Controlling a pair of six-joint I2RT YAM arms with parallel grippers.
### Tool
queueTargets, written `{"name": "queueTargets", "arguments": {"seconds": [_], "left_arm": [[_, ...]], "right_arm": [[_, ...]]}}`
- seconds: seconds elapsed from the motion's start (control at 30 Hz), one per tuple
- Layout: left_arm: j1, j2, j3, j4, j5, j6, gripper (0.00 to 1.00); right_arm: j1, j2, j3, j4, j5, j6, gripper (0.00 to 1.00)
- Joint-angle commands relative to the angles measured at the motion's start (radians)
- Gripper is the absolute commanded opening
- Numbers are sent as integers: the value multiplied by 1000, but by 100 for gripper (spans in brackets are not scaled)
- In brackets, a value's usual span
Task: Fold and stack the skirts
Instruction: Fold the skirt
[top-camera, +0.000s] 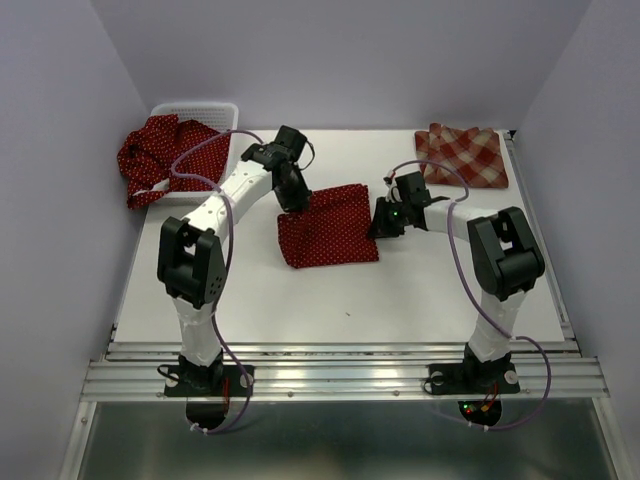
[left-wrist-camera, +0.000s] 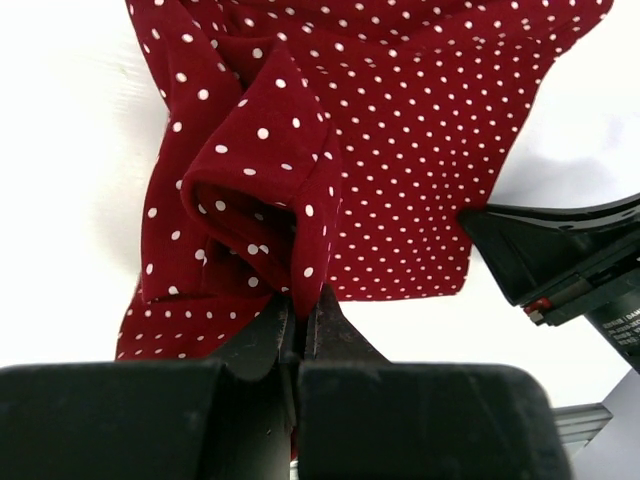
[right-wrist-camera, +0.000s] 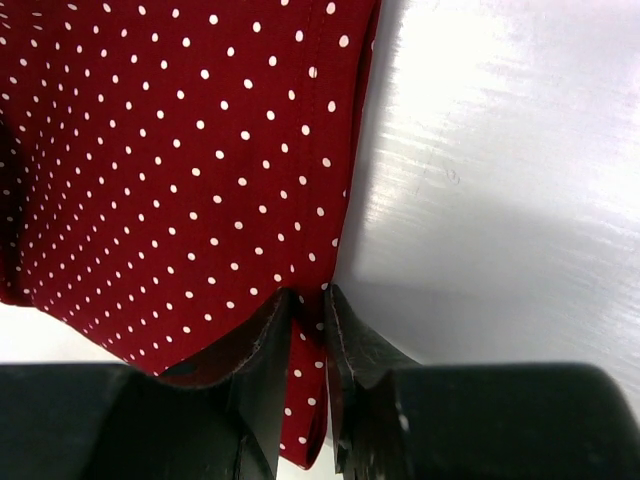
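Note:
I should next move my left gripper to the right in the top view and let go of the fold by the skirt's opposite edge, because my right gripper holds the skirt in place there.
A dark red dotted skirt lies in the middle of the table. My left gripper is shut on its far left corner, and in the left wrist view the gripper pinches a raised fold of the cloth. My right gripper is shut on the skirt's right edge; in the right wrist view the gripper has the hem between its jaws. A folded red-and-cream plaid skirt lies at the back right. More dotted skirts hang over the basket at back left.
A white lattice basket stands at the back left corner of the white table. Purple walls enclose the table on three sides. A metal rail runs along the near edge.

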Motion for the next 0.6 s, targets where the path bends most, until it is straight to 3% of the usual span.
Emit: {"name": "queueTargets", "arguments": {"seconds": [0.0, 0.57], "left_arm": [[-42, 4, 60, -10, 10, -60, 0], [-149, 105, 172, 79, -14, -165, 0]], "right_arm": [[13, -30, -33, 3, -3, 24, 26], [13, -36, -74, 36, -27, 37, 25]]}}
